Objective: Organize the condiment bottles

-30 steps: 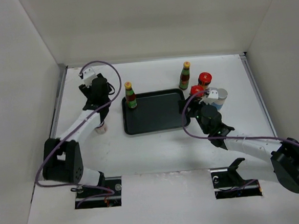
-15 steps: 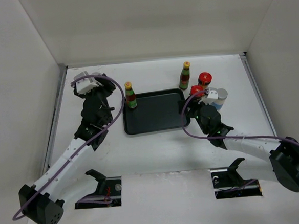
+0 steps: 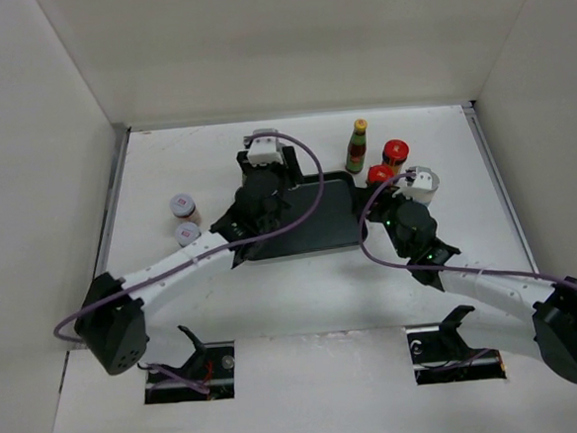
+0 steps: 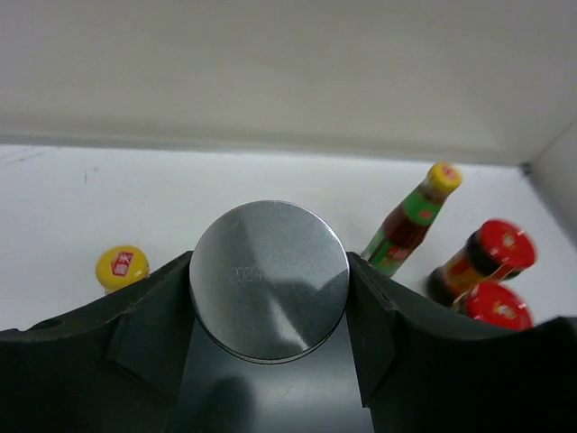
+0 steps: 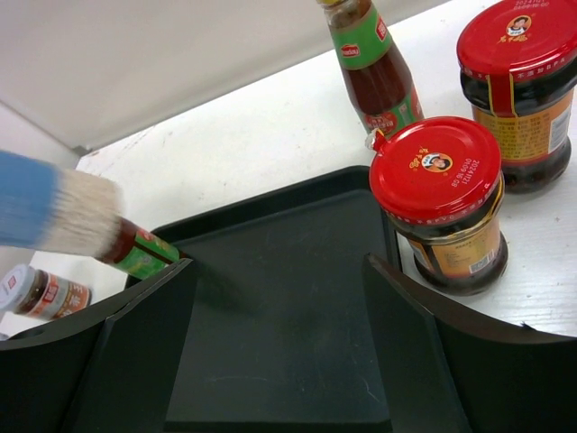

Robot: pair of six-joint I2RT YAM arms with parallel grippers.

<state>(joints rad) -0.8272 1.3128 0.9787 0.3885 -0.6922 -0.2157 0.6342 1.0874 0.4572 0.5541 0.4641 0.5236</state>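
To release the held can beside the slim yellow-capped bottle, my left gripper will lower to the tray's back edge first.
My left gripper (image 4: 269, 271) is shut on a can with a round silver-grey top (image 4: 269, 298), held above the dark tray (image 3: 331, 225). In the top view my left arm (image 3: 263, 191) hides that can. A slim yellow-capped bottle (image 4: 122, 268) stands at the tray's back left corner. Another one (image 3: 358, 147) stands behind the tray beside two red-capped jars (image 3: 395, 153) (image 3: 379, 174). My right gripper (image 5: 278, 271) is open and empty over the tray's right edge, with the nearer red-capped jar (image 5: 437, 203) just outside its right finger.
Two short white-lidded jars (image 3: 182, 204) (image 3: 187, 233) stand on the table left of the tray. White walls close in the table at the back and on both sides. A blurred blue-and-white shape (image 5: 54, 212) crosses the left edge of the right wrist view.
My left arm has swung from the table's left side to over the tray, its grip unchanged. The two white-lidded jars are now uncovered. The right arm has barely shifted.
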